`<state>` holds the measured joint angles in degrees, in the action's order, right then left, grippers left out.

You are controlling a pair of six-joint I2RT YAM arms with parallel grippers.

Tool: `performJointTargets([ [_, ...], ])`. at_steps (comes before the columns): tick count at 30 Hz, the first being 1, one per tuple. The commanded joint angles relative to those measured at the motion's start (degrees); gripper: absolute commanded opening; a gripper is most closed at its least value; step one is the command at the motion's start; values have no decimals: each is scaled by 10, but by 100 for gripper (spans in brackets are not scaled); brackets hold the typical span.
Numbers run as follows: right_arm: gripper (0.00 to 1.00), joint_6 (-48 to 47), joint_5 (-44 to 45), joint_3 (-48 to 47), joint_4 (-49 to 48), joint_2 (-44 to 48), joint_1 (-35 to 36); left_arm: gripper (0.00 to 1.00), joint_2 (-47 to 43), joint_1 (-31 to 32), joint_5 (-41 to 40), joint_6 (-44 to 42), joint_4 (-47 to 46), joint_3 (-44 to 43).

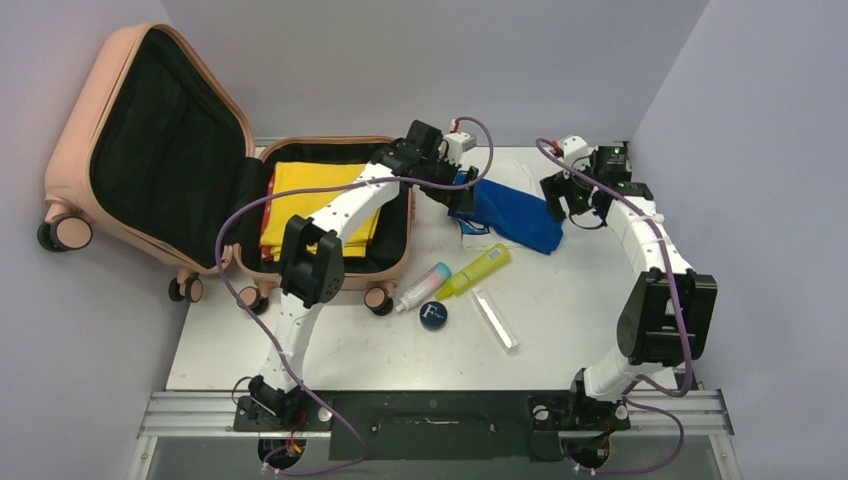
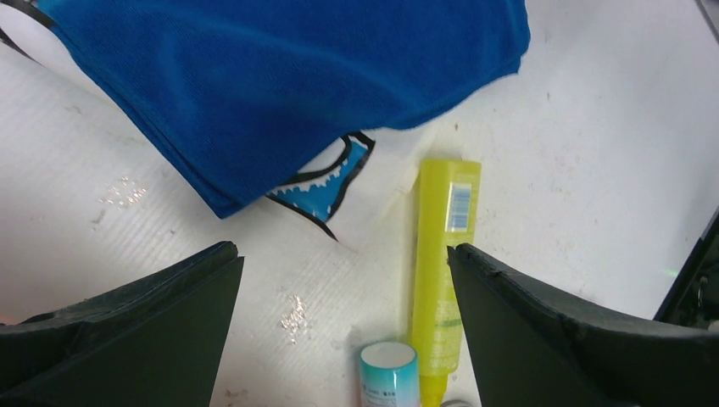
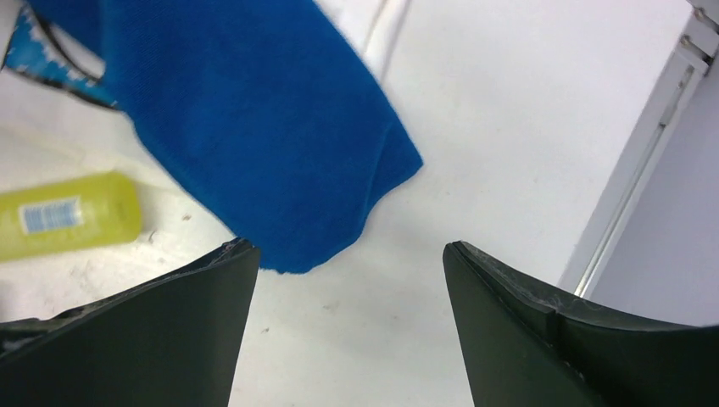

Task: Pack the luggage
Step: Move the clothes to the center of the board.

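I need to lower my left gripper next, toward the left in the wrist view, onto the cloth's pointed corner (image 2: 224, 202). The corner lies below my left gripper and sticks out past the printed sheet (image 2: 326, 178).
The salmon-pink luggage (image 1: 75, 120) lies open at the back left, its lid leaning on the wall, a yellow folded cloth (image 1: 300, 185) in its base. A blue folded cloth (image 1: 515, 218) lies on the table over a white-and-blue printed sheet (image 2: 326, 178). My left gripper (image 1: 452, 198) is open and empty just above the cloth's left end; the cloth (image 2: 280, 76) fills the top of its wrist view. My right gripper (image 1: 572, 205) is open and empty at the cloth's right end; the cloth corner (image 3: 254, 127) lies ahead of its fingers.
A yellow tube (image 1: 475, 270), a teal-capped bottle (image 1: 422, 285), a round dark tin (image 1: 433, 315) and a clear flat stick (image 1: 495, 318) lie on the white table to the right of the luggage. The tube (image 2: 441, 280) and bottle (image 2: 390, 373) show between the left fingers.
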<state>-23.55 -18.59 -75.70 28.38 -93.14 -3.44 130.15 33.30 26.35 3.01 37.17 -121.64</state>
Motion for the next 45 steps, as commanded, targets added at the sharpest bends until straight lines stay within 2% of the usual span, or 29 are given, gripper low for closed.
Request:
performJointTargets([
  [1,82,-87,-63,49,16,35,10,96,32,-14,-21,31,2,-74],
  [8,82,-62,-86,64,14,72,22,96,116,-31,12,100,-16,-139],
  [14,82,-41,-94,86,6,102,29,96,151,-35,-13,133,-43,-143],
  [18,82,-61,-96,96,12,109,31,96,164,-39,-15,149,-56,-135],
  [25,82,-75,-76,94,28,99,47,96,173,-55,63,213,-106,-105],
  [27,82,-67,-68,97,24,100,48,99,172,-60,83,226,-116,-99],
  [35,82,-47,-64,106,18,117,47,76,174,-68,119,246,-115,-92],
  [45,82,-38,-71,107,20,137,47,72,190,-65,129,249,-99,-105],
])
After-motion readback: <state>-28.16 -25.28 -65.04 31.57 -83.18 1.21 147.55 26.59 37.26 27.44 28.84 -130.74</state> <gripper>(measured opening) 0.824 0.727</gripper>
